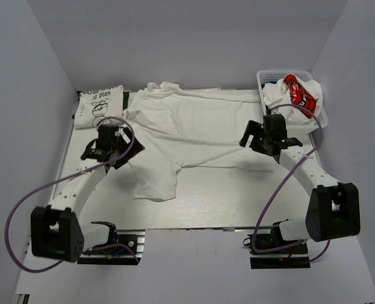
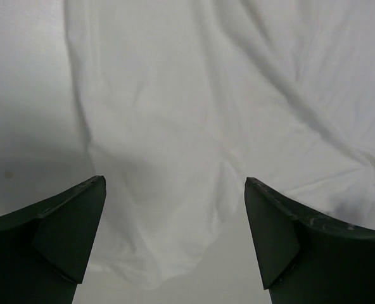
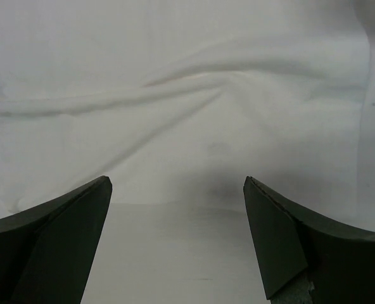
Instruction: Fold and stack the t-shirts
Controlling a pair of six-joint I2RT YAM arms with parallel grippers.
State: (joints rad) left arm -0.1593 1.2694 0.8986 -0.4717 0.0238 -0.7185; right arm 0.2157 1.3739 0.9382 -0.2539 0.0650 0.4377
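My left gripper draws back and lowers to the sleeve's near outer corner (image 1: pixel 136 196) next, since cloth ends against bare tabletop.
A plain white t-shirt (image 1: pixel 187 130) lies spread and rumpled across the table, one sleeve hanging toward the front (image 1: pixel 156 180). My left gripper (image 1: pixel 107 149) is open above its left sleeve edge; the cloth (image 2: pixel 194 126) shows between the fingers, nothing held. My right gripper (image 1: pixel 268 140) is open above the shirt's right hem; the white cloth (image 3: pixel 187 107) lies just ahead of the fingers. A folded white tee with a black line drawing (image 1: pixel 99 106) lies at the back left. A white tee with a red patch (image 1: pixel 296 94) sits in the basket.
A white plastic lattice basket (image 1: pixel 267 76) stands at the back right corner. White walls close in the table on three sides. Purple cables loop from both arms near the front edge.
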